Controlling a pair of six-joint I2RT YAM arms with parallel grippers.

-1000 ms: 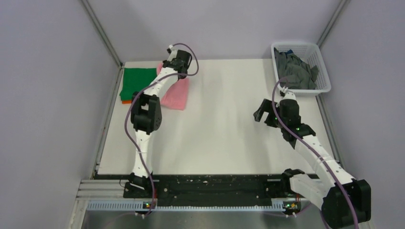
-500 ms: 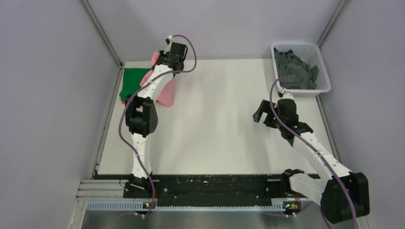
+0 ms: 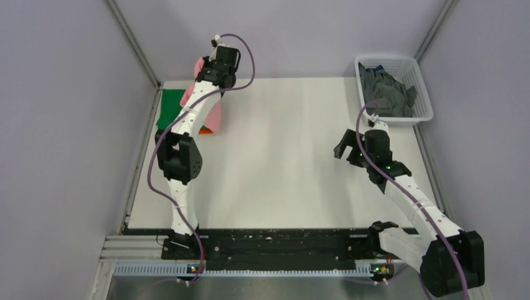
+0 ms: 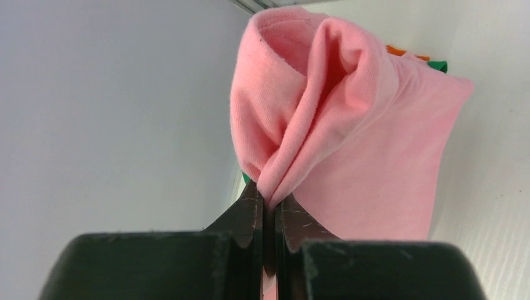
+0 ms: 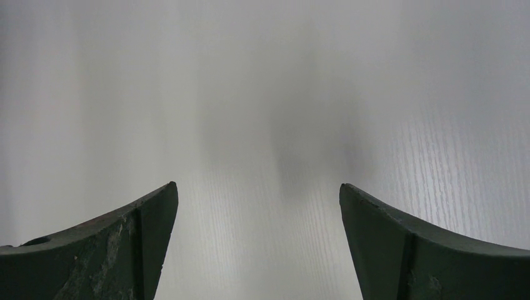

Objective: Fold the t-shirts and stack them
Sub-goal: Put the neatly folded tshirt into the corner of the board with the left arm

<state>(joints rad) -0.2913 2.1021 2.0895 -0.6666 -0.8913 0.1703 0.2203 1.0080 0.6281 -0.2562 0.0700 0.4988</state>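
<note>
The pink t-shirt's fold hangs beside the green t-shirt's bare side (image 3: 170, 105), so my left gripper should next shift left in the top view and down over it to release.
My left gripper (image 3: 207, 70) is shut on an edge of the folded light pink t-shirt (image 3: 212, 115) and holds it raised at the table's far left; the shirt hangs down over the folded green t-shirt (image 3: 169, 106). In the left wrist view the closed jaws (image 4: 269, 203) pinch a bunched fold of the pink t-shirt (image 4: 369, 156). A sliver of the orange t-shirt (image 3: 204, 130) shows under the stack, and in the left wrist view (image 4: 396, 49). Dark grey t-shirts (image 3: 386, 92) lie in the basket. My right gripper (image 3: 342, 149) is open and empty over bare table, as the right wrist view (image 5: 257, 194) shows.
A white lattice basket (image 3: 425, 100) stands at the far right corner. Grey walls and metal corner posts (image 3: 134, 44) close in the table on three sides. The black base rail (image 3: 275, 244) runs along the near edge.
My left gripper has lifted the pink t-shirt's edge and carried it left, over the green t-shirt. The right arm has hardly moved.
</note>
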